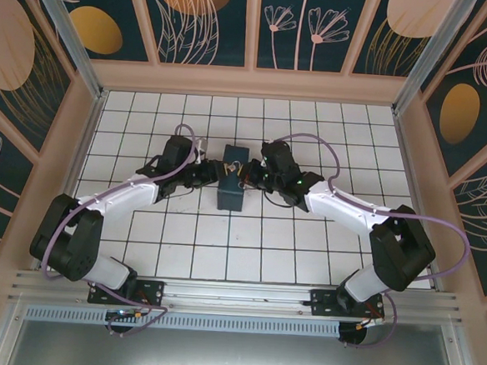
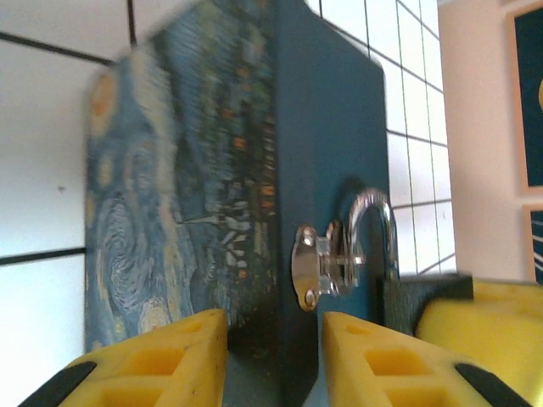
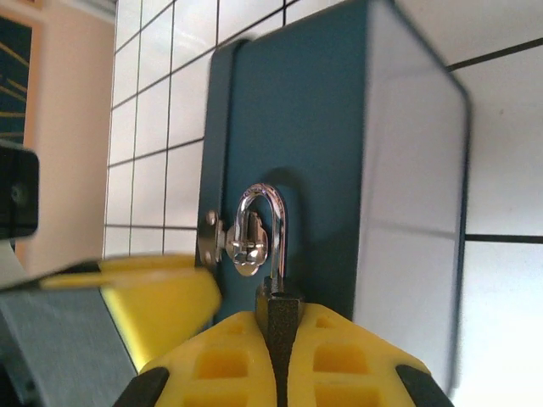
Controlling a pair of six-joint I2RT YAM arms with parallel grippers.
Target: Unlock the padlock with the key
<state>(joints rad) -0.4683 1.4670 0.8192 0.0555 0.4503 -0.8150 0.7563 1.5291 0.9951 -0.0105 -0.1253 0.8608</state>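
Observation:
The robot's right gripper should unhook the shackle, go from the box [image 1: 230, 197] down to the open tiles to the right of it and let go, because the shackle loops through the hasp.
The padlock [image 3: 278, 307] has a dark body and a silvery shackle [image 3: 277, 227] looped through the hasp [image 3: 242, 242] on the blue swirl-painted box [image 3: 339, 153]. My right gripper [image 3: 278, 320] is shut on the padlock's body, its yellow pads pressed to both sides. In the left wrist view the shackle [image 2: 376, 222] and the dark body [image 2: 417, 297] sit beside the hasp [image 2: 316, 264]. My left gripper [image 2: 274, 329] holds the box's edge [image 2: 280, 170] between its pads, just below the hasp. In the top view both grippers meet at the box [image 1: 230, 197]. The key is hidden.
The box lies in the middle of the white tiled floor [image 1: 305, 254]. Pink-framed patterned walls [image 1: 251, 79] close in the back and both sides. Both arms reach inward from the near edge, and open tiles lie around the box.

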